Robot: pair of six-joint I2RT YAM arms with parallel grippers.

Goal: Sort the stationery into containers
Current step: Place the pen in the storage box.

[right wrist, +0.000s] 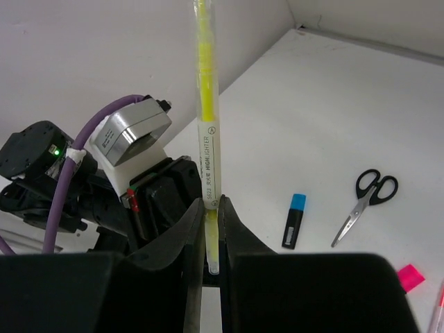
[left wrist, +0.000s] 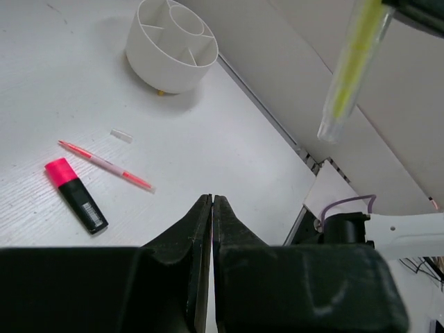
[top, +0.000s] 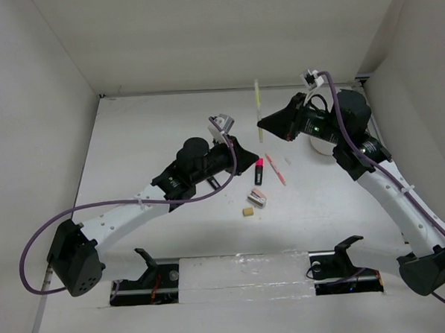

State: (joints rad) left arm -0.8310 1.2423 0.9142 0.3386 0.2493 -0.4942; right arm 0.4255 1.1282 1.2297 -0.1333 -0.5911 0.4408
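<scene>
My right gripper is holding the pen and next needs to swing to the right in the top view, then go down to let go of the pen in the white divided cup, because the cup's sections are open.
My right gripper is shut on a pale yellow pencil-like pen and holds it in the air; it also shows in the left wrist view. My left gripper is shut and empty above the table. Near it lie a pink-and-black highlighter and a pink pencil. The grey-pink sharpener block and tan eraser lie nearer. The scissors show only in the right wrist view, the blue-and-black highlighter also partly in the top view. The white divided cup stands largely hidden under the right arm.
A small clear cap lies between the cup and the pink pencil. White walls close the table at the left, back and right. The left arm's wrist is close below the held pen.
</scene>
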